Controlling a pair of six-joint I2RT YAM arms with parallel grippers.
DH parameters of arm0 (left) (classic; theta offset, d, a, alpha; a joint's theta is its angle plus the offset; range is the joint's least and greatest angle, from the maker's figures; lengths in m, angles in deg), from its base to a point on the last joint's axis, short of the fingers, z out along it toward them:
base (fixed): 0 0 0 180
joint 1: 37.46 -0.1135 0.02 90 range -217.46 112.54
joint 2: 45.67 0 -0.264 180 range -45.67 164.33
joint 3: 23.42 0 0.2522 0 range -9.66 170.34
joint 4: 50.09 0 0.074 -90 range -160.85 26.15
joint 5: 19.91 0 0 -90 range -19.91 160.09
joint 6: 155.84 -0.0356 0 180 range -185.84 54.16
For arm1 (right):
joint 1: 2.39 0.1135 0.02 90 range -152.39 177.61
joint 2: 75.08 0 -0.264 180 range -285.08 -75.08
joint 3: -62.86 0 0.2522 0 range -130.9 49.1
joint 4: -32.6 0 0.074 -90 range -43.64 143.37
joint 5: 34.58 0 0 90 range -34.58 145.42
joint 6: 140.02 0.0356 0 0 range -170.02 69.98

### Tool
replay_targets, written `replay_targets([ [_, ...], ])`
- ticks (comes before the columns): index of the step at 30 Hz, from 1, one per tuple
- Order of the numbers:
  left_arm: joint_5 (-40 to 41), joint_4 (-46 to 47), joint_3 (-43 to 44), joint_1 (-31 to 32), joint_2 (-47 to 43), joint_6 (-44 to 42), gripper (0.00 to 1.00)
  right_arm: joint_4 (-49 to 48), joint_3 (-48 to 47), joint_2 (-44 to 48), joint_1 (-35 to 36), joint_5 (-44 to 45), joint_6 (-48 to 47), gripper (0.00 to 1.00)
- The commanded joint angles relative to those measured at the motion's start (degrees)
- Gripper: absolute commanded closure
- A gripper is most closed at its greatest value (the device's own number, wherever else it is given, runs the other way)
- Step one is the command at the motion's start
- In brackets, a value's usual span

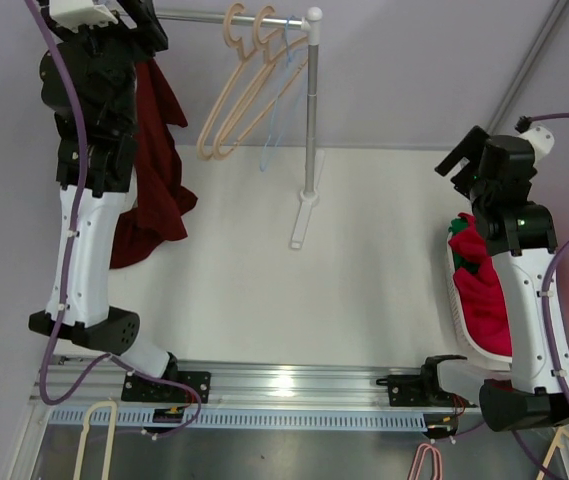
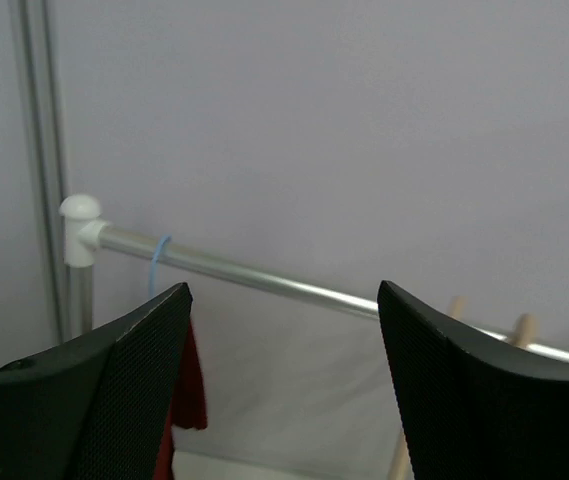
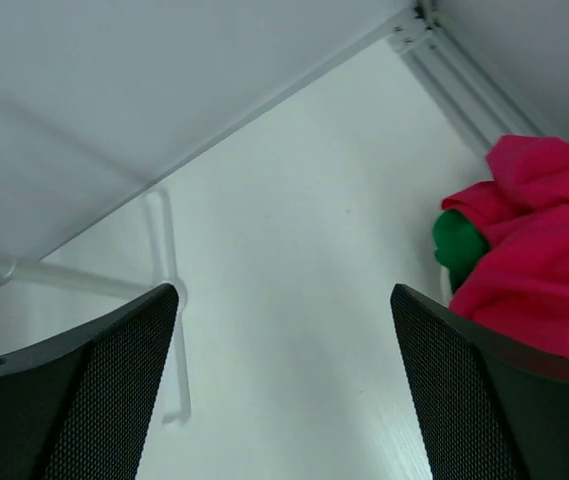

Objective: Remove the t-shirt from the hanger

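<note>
Next, my left gripper lowers outward onto the hanger's neck above the t-shirt, since the light blue hanger shows bare just under the rack's bar [image 1: 194, 15].
A dark red t-shirt [image 1: 159, 170] hangs from the left end of the rack's rail [image 1: 194, 15], partly hidden by my raised left arm. In the left wrist view a strip of the t-shirt [image 2: 190, 385] shows under a light blue hanger hook [image 2: 157, 255] on the rail [image 2: 264, 278]. The rest of that hanger is hidden. My left gripper [image 2: 284, 290] stands open in front of the rail, holding nothing, and sits at the top left in the top view [image 1: 144, 25]. My right gripper [image 3: 284, 290] is open and empty, far right over the table [image 1: 461, 160].
Two beige hangers [image 1: 234, 80] and a light blue one [image 1: 282, 90] hang empty near the rack's right post [image 1: 310, 120]. A white basket [image 1: 461, 310] at the right holds red [image 3: 544, 240] and green [image 3: 456, 240] clothes. Spare hangers [image 1: 94, 440] lie by the arm bases.
</note>
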Motion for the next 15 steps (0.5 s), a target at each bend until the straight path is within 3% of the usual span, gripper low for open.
replay_targets([
  [1,5.26,-6.12,0.23,-3.50,3.16,1.63,0.21,-0.07,-3.22,0.47,2.77,-2.77,-4.34,0.08],
  [6,0.16,-9.91,-0.12,-9.38,5.18,4.63,0.18,-0.94,-4.62,-0.40,3.13,-7.16,-7.85,0.02],
  [15,-5.54,-12.91,2.95,-15.46,11.51,7.70,0.19,-2.88,-7.09,-6.03,3.13,-8.93,-8.03,0.01],
])
